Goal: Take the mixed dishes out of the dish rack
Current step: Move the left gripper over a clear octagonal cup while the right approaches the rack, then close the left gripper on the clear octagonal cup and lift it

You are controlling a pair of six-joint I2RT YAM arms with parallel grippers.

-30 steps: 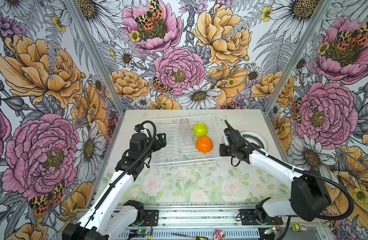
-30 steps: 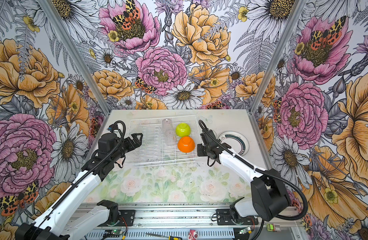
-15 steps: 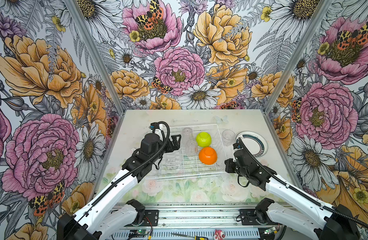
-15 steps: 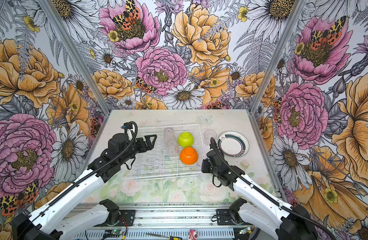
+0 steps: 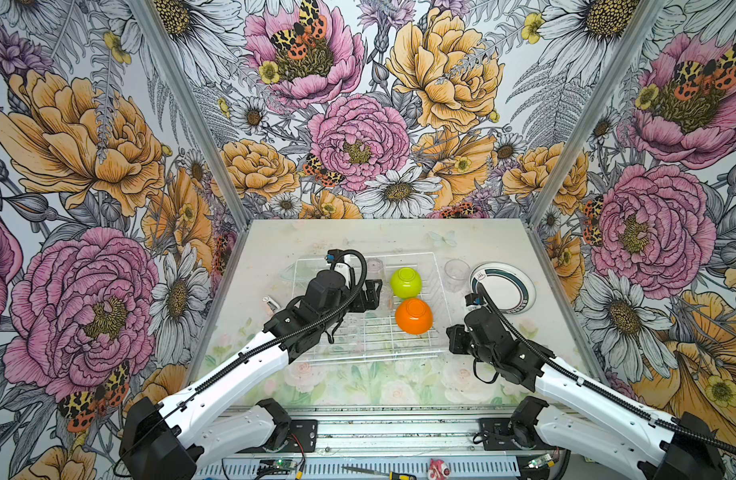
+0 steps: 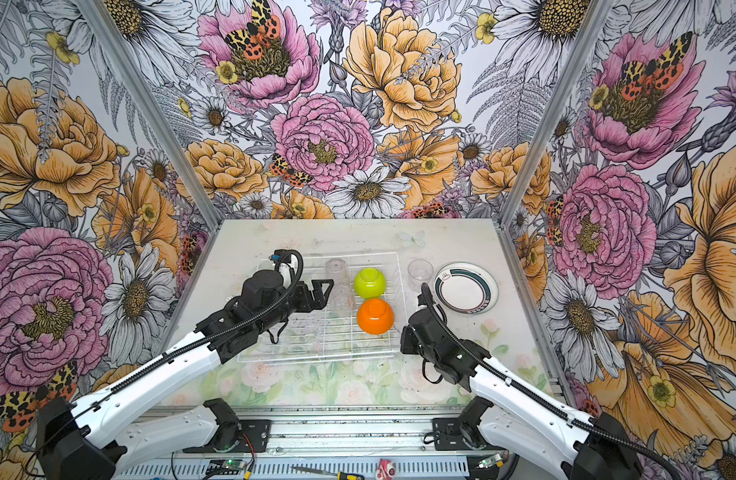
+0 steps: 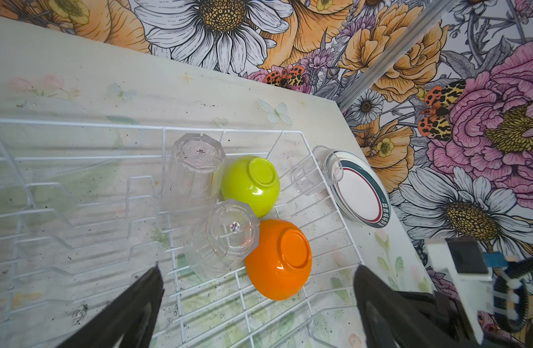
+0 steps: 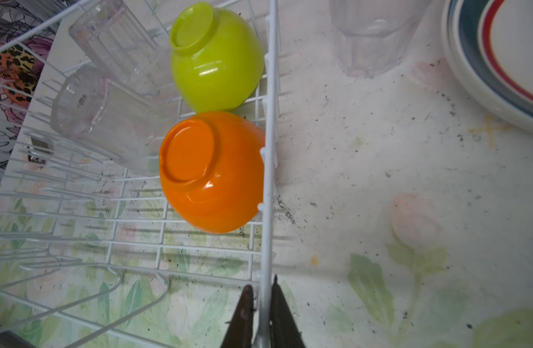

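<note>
I will next bring my left gripper toward the orange bowl (image 7: pixel 280 259) and down around the base of the nearer clear tumbler (image 7: pixel 234 228), because that upturned base faces my open fingers.
The dish rack (image 5: pixel 370 353), a white wire basket, lies mid-table in both top views. In it sit a lime-green bowl (image 5: pixel 405 282) and an orange bowl (image 5: pixel 414 316), both upside down. Beside them are two clear tumblers (image 7: pixel 199 168) (image 7: pixel 226 238), also upside down. Another tumbler (image 5: pixel 456 274) stands upright on the table right of the rack, beside a banded white plate (image 5: pixel 503 286). My left gripper (image 7: pixel 257 271) hovers open over the rack, near the orange bowl (image 7: pixel 280 259). My right gripper (image 8: pixel 262 289) is shut on the rack's right rim wire (image 8: pixel 269 150) near its front corner.
A small silvery object (image 5: pixel 270 303) lies on the table left of the rack. Flowered walls close in the table at the back and both sides. A screwdriver (image 5: pixel 395 473) lies on the front rail below the table edge.
The rack and its dishes slid toward the front as my right arm drew back with the rim. My left gripper moved from the rack's left edge to over its middle.
</note>
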